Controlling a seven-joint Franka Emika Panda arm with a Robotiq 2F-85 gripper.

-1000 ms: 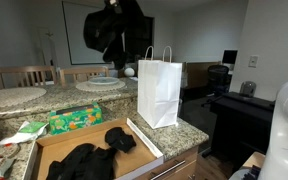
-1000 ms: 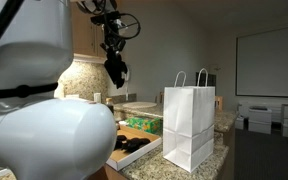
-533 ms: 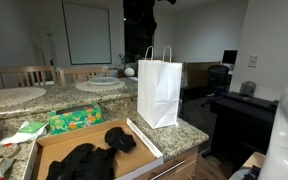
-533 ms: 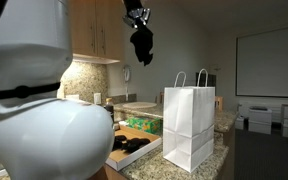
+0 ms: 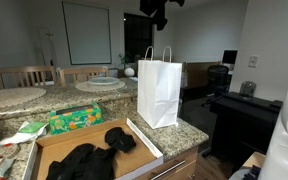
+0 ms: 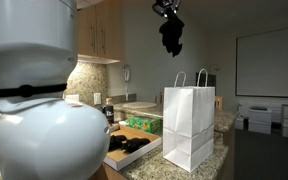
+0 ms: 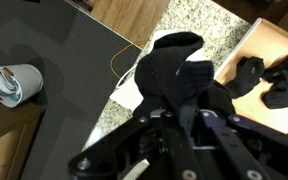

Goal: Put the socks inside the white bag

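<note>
The white paper bag's open top point(image 5: 161, 63) lies below. The gripper lowers the sock, still hanging high above the bag's rim, down between the bag's handles next and releases it.
My gripper point(image 6: 167, 10) is high above the white paper bag point(image 6: 189, 127), shut on a black sock point(image 6: 171, 36) that hangs down from it. In the wrist view the held sock point(image 7: 174, 75) bunches between the jaws point(image 7: 181, 118). In an exterior view the gripper and sock point(image 5: 160, 10) sit at the top edge above the bag point(image 5: 159, 90). More black socks point(image 5: 96, 152) lie in the open cardboard box point(image 5: 54, 140) on the granite counter; they also show in the wrist view point(image 7: 274, 80).
A green box point(image 5: 74, 120) lies behind the cardboard box. A white plate point(image 5: 100, 84) sits on the far counter. Wooden chairs point(image 5: 24, 75) stand behind. A desk with a chair point(image 5: 219, 80) is beyond the counter edge. Upper cabinets point(image 6: 99, 30) line the wall.
The gripper with the black sock has risen and moved sideways from above the box to a spot high over the white bag.
</note>
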